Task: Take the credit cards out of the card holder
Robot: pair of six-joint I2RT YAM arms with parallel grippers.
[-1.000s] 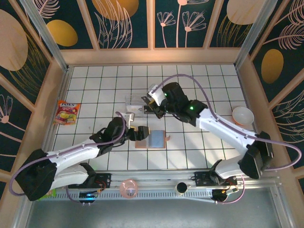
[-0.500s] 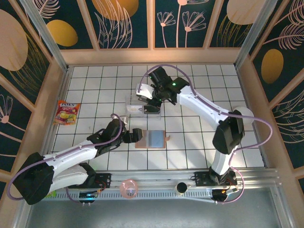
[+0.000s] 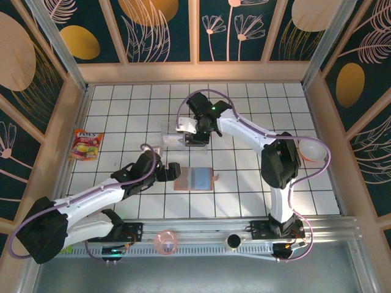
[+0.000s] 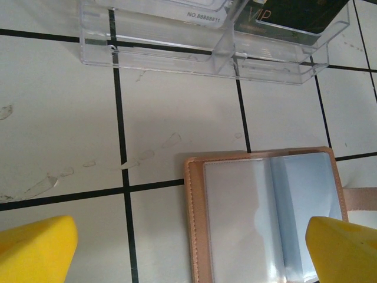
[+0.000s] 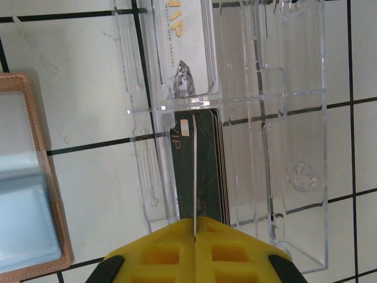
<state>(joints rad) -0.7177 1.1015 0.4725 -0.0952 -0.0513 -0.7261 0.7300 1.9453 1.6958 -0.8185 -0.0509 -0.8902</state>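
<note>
My right gripper lowers toward the stack of black credit cards next and releases the thin card there, since their tray section is open below it.
The tan card holder lies open on the tiles, its clear grey-blue sleeves facing up and looking bare. My left gripper hovers at its left edge, open, yellow fingertips straddling that edge without touching. Behind it stands a clear tray. One compartment holds a whitish credit card, another a stack of black credit cards. My right gripper hangs over the black stack, shut on a thin card seen edge-on as a pale line.
A red-yellow snack packet lies at the far left. A white bowl sits at the right wall. A pink cup and a dark cup stand on the near rail. Wooden walls close in the tiled floor.
My right arm has folded in and swung its wrist round above the tray, still shut on the card. The left gripper has edged slightly away from the card holder and stays open.
</note>
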